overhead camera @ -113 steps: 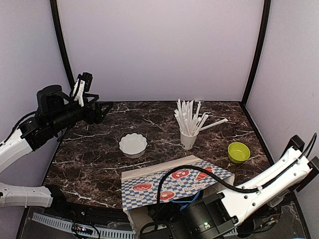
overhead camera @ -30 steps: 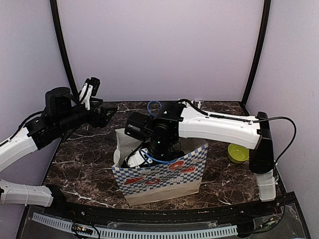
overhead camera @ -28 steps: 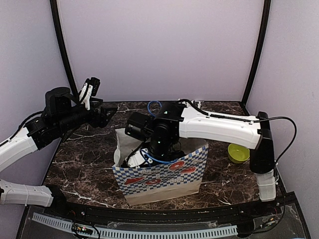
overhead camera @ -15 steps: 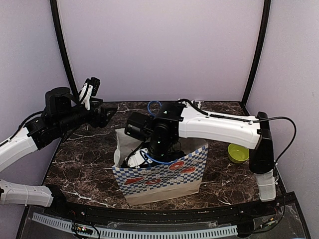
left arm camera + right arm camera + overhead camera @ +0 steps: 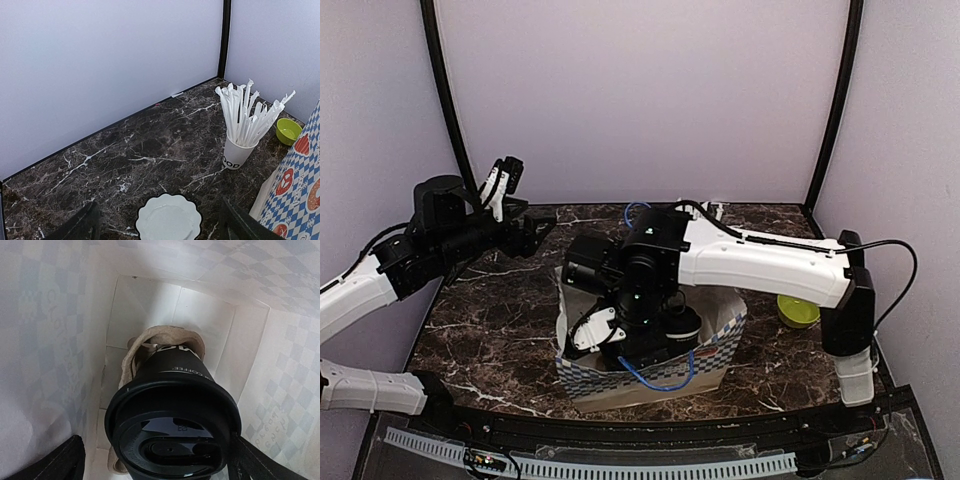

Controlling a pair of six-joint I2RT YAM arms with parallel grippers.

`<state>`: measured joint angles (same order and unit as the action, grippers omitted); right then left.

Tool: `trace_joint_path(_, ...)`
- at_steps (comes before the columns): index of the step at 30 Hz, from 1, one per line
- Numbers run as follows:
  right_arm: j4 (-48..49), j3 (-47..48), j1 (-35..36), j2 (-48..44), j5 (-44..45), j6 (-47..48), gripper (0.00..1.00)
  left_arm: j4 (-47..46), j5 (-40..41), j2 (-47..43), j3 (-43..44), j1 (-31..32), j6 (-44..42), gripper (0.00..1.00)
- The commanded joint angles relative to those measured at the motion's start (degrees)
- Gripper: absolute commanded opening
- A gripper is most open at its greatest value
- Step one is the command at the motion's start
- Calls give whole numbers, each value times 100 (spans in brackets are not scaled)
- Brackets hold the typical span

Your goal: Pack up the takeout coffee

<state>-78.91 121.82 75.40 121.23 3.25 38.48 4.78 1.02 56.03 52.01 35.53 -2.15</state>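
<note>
My empty left gripper moves to the right in the top view onto the loop of the bag's rear blue rope handle next and closes, since that handle stands upright.
In the right wrist view a black paper cup with a black lid (image 5: 172,432) stands in a brown cardboard carrier (image 5: 134,356) on the floor of the white-lined bag (image 5: 45,340). My right gripper (image 5: 157,462) is inside the bag, open, one finger on each side of the lid. The right finger touches the rim and the left one stands apart. Only one cup shows. From above, the blue-checked bag (image 5: 710,355) hides the right fingers. My left gripper (image 5: 160,227) is open and empty above the table, at the far left (image 5: 533,232).
A white scalloped dish (image 5: 169,221) lies right below the left gripper. A white cup of straws (image 5: 236,152) and a lime-green bowl (image 5: 288,131) stand beyond it, next to the bag's side (image 5: 300,185). The green bowl (image 5: 798,312) is right of the bag.
The right arm has pushed lower into the bag and toward the near edge. The bag's top has sagged and crumpled around it. The left arm has hardly moved.
</note>
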Motion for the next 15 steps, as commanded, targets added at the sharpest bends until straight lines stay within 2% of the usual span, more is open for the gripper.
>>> trace_joint_path(1, -247, 272, 44, -198, 131, -145, 99, -117, -70, -7, -48, 15, -104, 83)
trace_joint_path(4, -247, 274, 44, -259, 148, -149, 99, -99, -90, -59, -19, 15, -206, 83)
trace_joint_path(10, -245, 300, 43, -399, 190, -130, 99, 104, -626, -165, 192, 15, -366, 84)
trace_joint_path(15, -233, 313, 44, -617, 454, -113, 99, 605, -1844, -219, 616, 24, -340, 85)
